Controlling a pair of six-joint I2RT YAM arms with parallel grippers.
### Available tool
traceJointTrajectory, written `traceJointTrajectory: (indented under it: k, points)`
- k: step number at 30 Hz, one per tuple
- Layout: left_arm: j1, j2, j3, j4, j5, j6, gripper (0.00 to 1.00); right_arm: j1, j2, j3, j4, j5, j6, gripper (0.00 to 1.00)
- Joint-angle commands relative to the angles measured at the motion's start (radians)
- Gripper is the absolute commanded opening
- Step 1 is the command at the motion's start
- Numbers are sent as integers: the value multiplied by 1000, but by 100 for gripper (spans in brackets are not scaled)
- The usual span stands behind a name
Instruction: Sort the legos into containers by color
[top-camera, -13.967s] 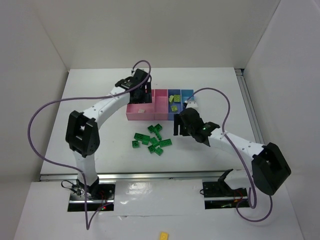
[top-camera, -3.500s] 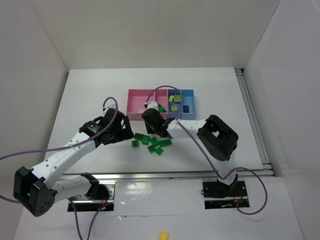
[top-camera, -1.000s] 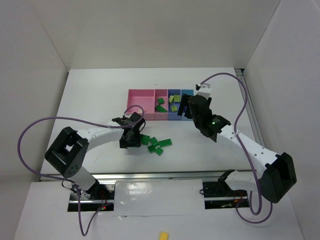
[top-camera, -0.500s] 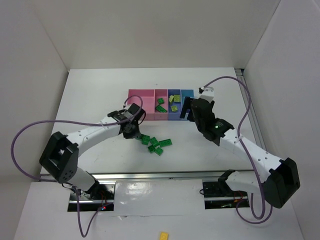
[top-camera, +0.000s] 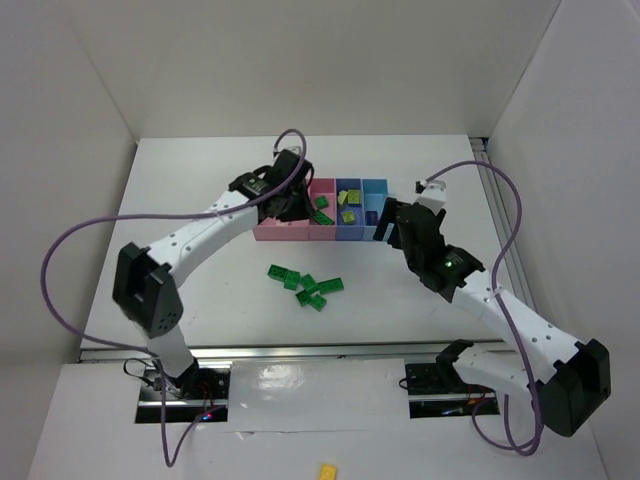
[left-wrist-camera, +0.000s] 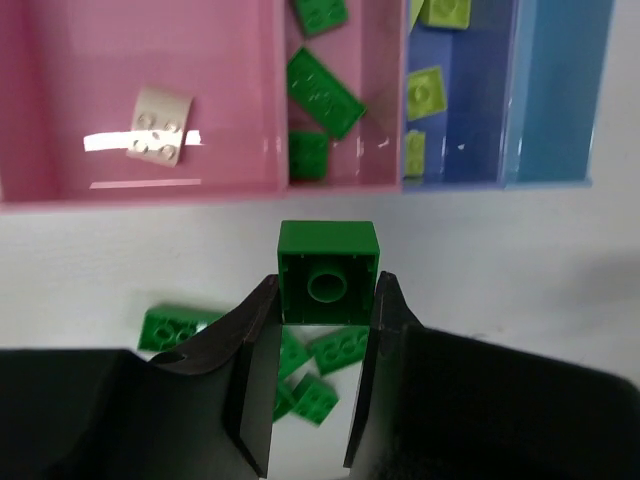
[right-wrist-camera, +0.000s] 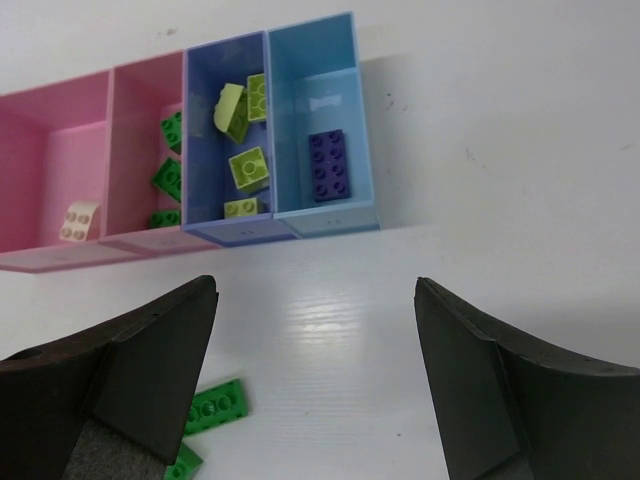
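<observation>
Next, my left gripper moves away from my base past the near side of the containers, then lowers the green lego, to get over the small pink tray (left-wrist-camera: 385, 110).
My left gripper (left-wrist-camera: 327, 281) is shut on a square green lego (left-wrist-camera: 328, 262), held just short of the near wall of the containers (left-wrist-camera: 200, 190). In the top view this gripper (top-camera: 290, 205) hangs over the pink trays. The small pink tray (left-wrist-camera: 385, 110) holds three green legos (left-wrist-camera: 325, 92). Yellow-green legos (left-wrist-camera: 428, 92) lie in the blue tray (right-wrist-camera: 205, 140). A purple lego (right-wrist-camera: 327, 165) lies in the light blue tray (right-wrist-camera: 345, 90). Several green legos (top-camera: 306, 286) lie loose on the table. My right gripper (right-wrist-camera: 315, 284) stands open and empty, near the light blue tray's end (top-camera: 390, 226).
A beige brick (left-wrist-camera: 160, 124) lies in the large pink tray (left-wrist-camera: 60, 100). A lone yellow brick (top-camera: 327, 468) sits on the near ledge below the table. White walls close in the table on three sides.
My left gripper shut on a green lego at the pile and carried it up to the pink trays. The right arm drew a little to the right, still open.
</observation>
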Motion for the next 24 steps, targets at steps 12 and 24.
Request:
traceJointTrajectory:
  k: [12, 24]
  points:
    - [34, 490, 514, -74, -25, -29, 20, -51, -171, -33, -59, 89, 4, 87]
    - [34, 477, 561, -85, 43, -6, 97, -52, -151, 14, -113, -52, -40, 87]
